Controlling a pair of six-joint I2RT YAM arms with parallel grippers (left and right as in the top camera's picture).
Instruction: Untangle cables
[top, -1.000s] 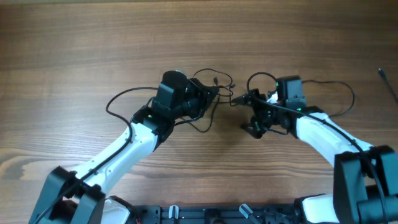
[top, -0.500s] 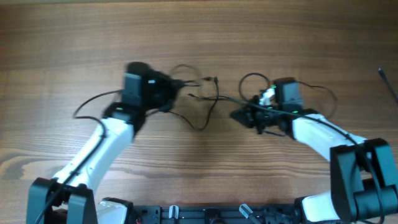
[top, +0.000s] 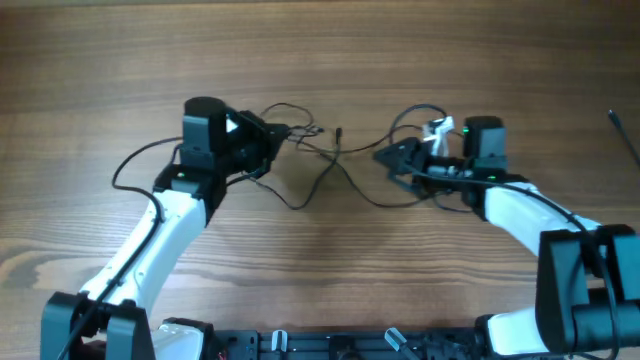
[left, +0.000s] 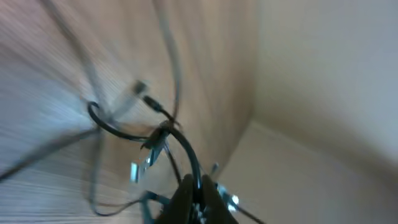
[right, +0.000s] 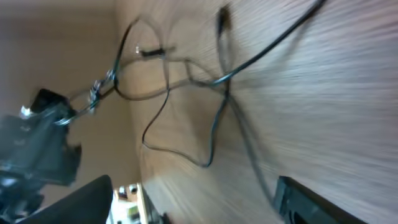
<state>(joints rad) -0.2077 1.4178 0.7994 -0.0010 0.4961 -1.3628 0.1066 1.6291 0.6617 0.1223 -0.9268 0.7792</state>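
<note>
I will next pull the held wire to the left in the overhead view with my left gripper, over the tabletop (top: 236, 196) beside its arm, and release it, because it runs into a knot.
The cables (top: 332, 163) are thin black wires with small plugs, spread in loose crossing strands on the wooden table between my two grippers. My left gripper (top: 272, 135) is at their left end. In the left wrist view its fingers (left: 198, 196) are shut on one black wire that arcs up to a small knot with plugs (left: 155, 140). My right gripper (top: 392, 158) is at the strands' right end. In the right wrist view its fingers (right: 193, 205) stand wide apart and open, with the wires (right: 211, 93) lying ahead; one blurred strand runs between the fingers.
A thin dark object (top: 625, 135) lies at the table's right edge. Thicker black arm cables loop beside the left arm (top: 135, 165) and behind the right gripper (top: 415, 115). The arm bases (top: 330, 345) are at the front edge.
My left gripper has pulled left with a wire and the right gripper has shifted right, so the bunch has stretched out into longer, looser strands.
</note>
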